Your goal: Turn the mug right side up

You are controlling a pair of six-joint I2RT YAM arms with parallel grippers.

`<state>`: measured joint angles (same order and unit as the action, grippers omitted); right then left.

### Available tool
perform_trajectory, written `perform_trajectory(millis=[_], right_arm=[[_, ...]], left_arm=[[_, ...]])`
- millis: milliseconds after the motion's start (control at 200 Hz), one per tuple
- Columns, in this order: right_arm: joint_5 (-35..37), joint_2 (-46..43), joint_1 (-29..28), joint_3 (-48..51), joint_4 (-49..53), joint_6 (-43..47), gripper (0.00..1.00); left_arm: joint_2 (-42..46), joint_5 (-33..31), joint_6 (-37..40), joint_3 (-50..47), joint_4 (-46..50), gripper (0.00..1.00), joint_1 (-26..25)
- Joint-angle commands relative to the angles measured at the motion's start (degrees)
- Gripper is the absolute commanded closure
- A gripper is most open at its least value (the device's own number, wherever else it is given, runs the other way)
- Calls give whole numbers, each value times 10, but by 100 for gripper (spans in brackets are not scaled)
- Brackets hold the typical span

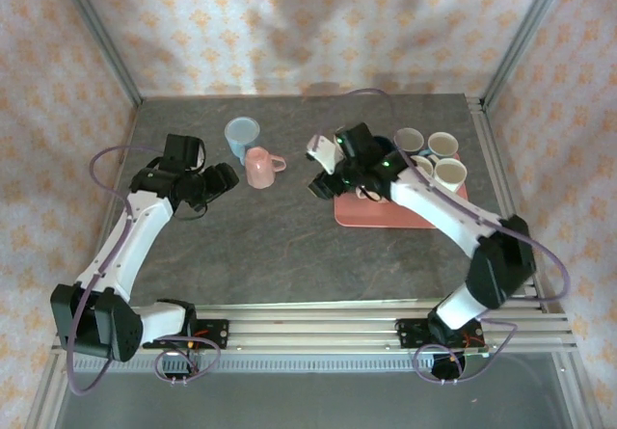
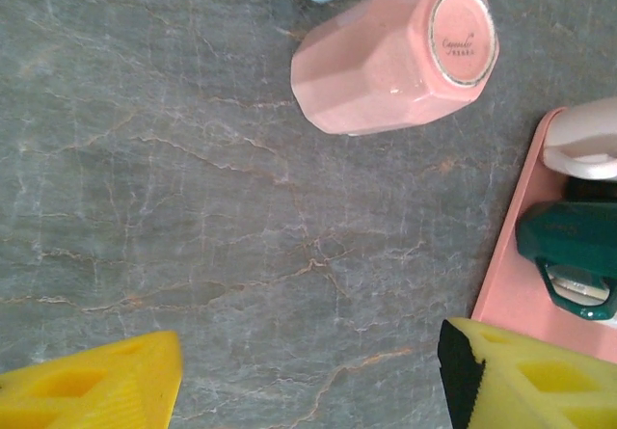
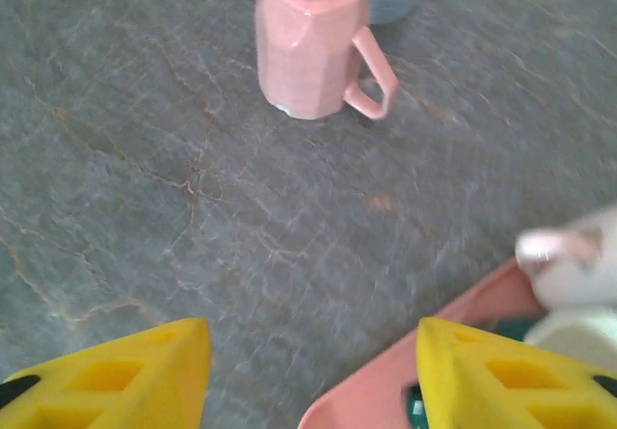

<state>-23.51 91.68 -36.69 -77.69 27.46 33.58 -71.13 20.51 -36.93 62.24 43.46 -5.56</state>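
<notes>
My right gripper needs to move next from the tray's edge toward the pink mug and lower its open fingers around the handle (image 1: pixel 280 163) (image 3: pixel 383 67), which sticks out toward the tray.
A pink faceted mug (image 1: pixel 258 167) stands upside down on the grey table, base up and handle pointing right. In the left wrist view the pink mug (image 2: pixel 386 63) lies ahead with its white base ring showing. The right wrist view has the pink mug (image 3: pixel 310 48) upright on its rim, well ahead. My left gripper (image 1: pixel 225 178) hovers just left of the mug, open, with bare table between its yellow fingers (image 2: pixel 96 390). My right gripper (image 1: pixel 319 167) hangs to the mug's right by the tray edge, open and empty (image 3: pixel 313 376).
A light blue mug (image 1: pixel 241 138) stands right behind the pink one. A pink tray (image 1: pixel 386 215) at the right holds a dark green mug (image 2: pixel 574 255) and several cream mugs (image 1: pixel 449 172). The tray's edge (image 3: pixel 424 352) lies under my right gripper.
</notes>
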Motion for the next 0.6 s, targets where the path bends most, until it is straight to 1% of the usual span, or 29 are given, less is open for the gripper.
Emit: perform_trajectory(millis=[0, 95, 210, 305, 410, 596], right_arm=[[-62, 61, 0, -71, 3, 140, 39], [-80, 131, 1, -138, 22, 179, 38], [-132, 202, 9, -195, 29, 215, 38], [-130, 251, 14, -233, 28, 233, 39], [-142, 311, 27, -305, 61, 242, 40], [-139, 385, 35, -392, 90, 287, 40]], left_arm=[[-35, 28, 25, 29, -13, 30, 6], [-72, 39, 27, 53, -9, 32, 6], [-89, 43, 20, 60, -40, 33, 6], [-115, 36, 13, 74, -55, 33, 6], [-154, 35, 11, 104, -56, 34, 6], [-210, 34, 6, 144, -66, 36, 7]])
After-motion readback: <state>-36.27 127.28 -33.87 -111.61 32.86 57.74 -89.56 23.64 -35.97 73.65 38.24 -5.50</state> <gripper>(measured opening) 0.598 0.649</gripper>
